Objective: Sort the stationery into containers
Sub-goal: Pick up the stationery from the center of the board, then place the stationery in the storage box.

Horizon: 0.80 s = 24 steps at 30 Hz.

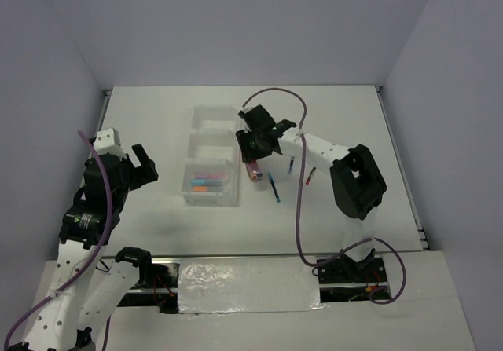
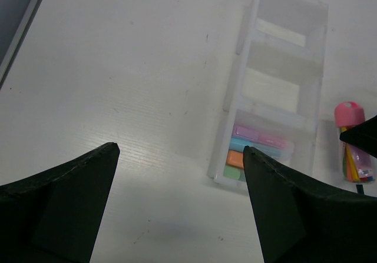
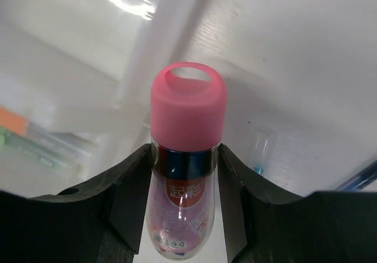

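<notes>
The robot's right gripper will move outward and to the left in the top view, over the tray's far section (image 1: 214, 118), since that section is empty, and will release the tube (image 1: 253, 171) there.
The translucent white three-compartment tray (image 1: 214, 119) stands mid-table; its near compartment holds pink, blue, orange and green highlighters (image 1: 208, 183). My right gripper (image 1: 253, 159) is shut on a stubby pink-capped tube (image 1: 253, 171) just right of the tray's near end; in the right wrist view the fingers press both sides of the tube (image 3: 188, 104) below its cap. My left gripper (image 1: 145, 165) is open and empty, left of the tray. The left wrist view shows the tray (image 2: 283, 57), the highlighters (image 2: 259, 146) and the tube (image 2: 349, 115).
Two thin blue pens (image 1: 273, 187) (image 1: 291, 165) and a red pen (image 1: 311, 176) lie on the table right of the tube. The tray's middle and far compartments look empty. White walls enclose the table on three sides.
</notes>
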{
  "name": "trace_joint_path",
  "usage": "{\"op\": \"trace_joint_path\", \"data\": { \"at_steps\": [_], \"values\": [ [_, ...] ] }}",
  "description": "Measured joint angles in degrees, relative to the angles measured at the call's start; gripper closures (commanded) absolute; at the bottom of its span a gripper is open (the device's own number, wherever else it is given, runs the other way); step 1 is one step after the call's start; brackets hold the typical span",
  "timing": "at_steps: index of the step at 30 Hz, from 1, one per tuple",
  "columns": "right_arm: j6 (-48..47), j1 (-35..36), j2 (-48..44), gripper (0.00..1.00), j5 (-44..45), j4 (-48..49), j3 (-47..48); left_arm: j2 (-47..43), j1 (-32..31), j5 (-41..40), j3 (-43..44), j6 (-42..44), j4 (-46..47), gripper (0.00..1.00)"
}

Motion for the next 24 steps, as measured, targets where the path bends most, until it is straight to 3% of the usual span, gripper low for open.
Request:
{"op": "trace_joint_path", "data": {
  "at_steps": [4, 11, 14, 24],
  "values": [
    [-12.13, 0.0, -0.68, 1.0, -3.19, -0.09, 7.89, 0.13, 0.0, 0.0, 0.0, 0.0, -0.02, 0.01],
    [-37.81, 0.02, 12.11, 1.0, -6.14, -2.93, 40.68, 0.09, 0.0, 0.04, 0.0, 0.0, 0.0, 0.01],
    [-46.05, 0.0, 17.4, 1.0, -6.45, -3.58, 49.24, 0.11, 0.0, 0.5, 0.0, 0.04, 0.0, 0.01],
    [-59.23, 0.0, 25.03, 0.98, -9.18, 2.47, 47.98, -1.03, 0.0, 2.8, 0.0, 0.26, 0.74, 0.01]
  ]
}}
